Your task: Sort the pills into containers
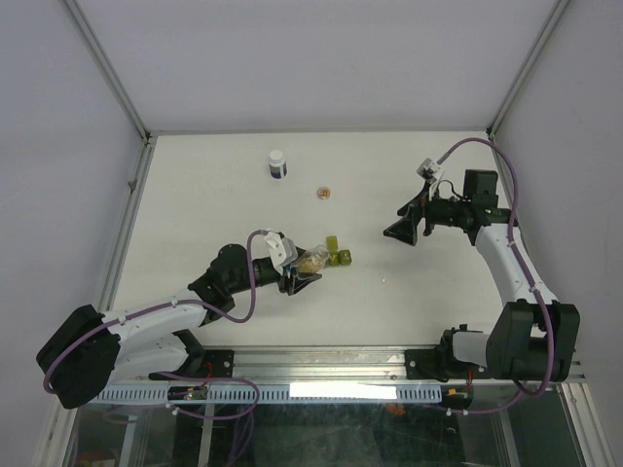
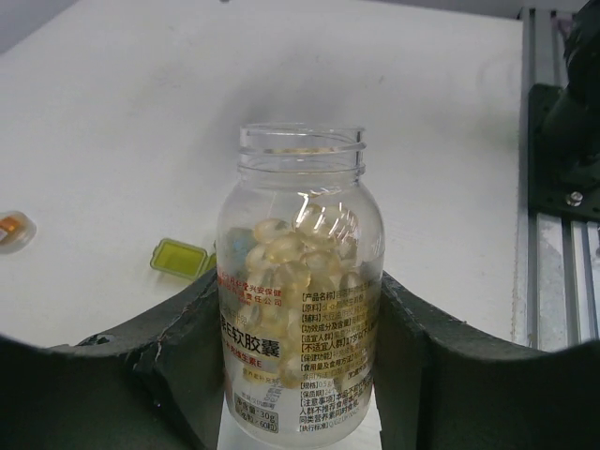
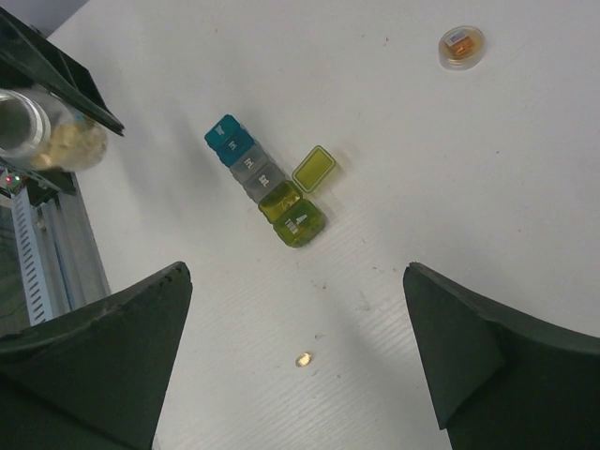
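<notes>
The small clear round lid (image 1: 324,193) (image 3: 461,47) lies outward and to the left in the top view, so my empty right gripper needs to move that way next and go down around it.
My left gripper (image 1: 298,275) (image 2: 300,309) is shut on a clear uncapped bottle (image 1: 313,259) (image 2: 300,202) about half full of pale yellow pills, held just left of the containers. The containers (image 1: 337,256) (image 3: 265,181) are a strip of blue, teal, grey, green and yellow-green cubes with one green compartment's lid (image 3: 314,169) (image 2: 178,257) flipped open. One loose pill (image 3: 303,359) lies on the table below the strip in the right wrist view. My right gripper (image 1: 403,231) (image 3: 296,274) is open and empty, above the table right of the strip.
A white-capped dark bottle (image 1: 278,163) stands at the back. A small clear bottle lid with an orange sticker (image 1: 323,192) (image 3: 462,45) (image 2: 11,228) lies nearby. White walls enclose the table; the metal base rail (image 2: 561,281) runs along the near edge.
</notes>
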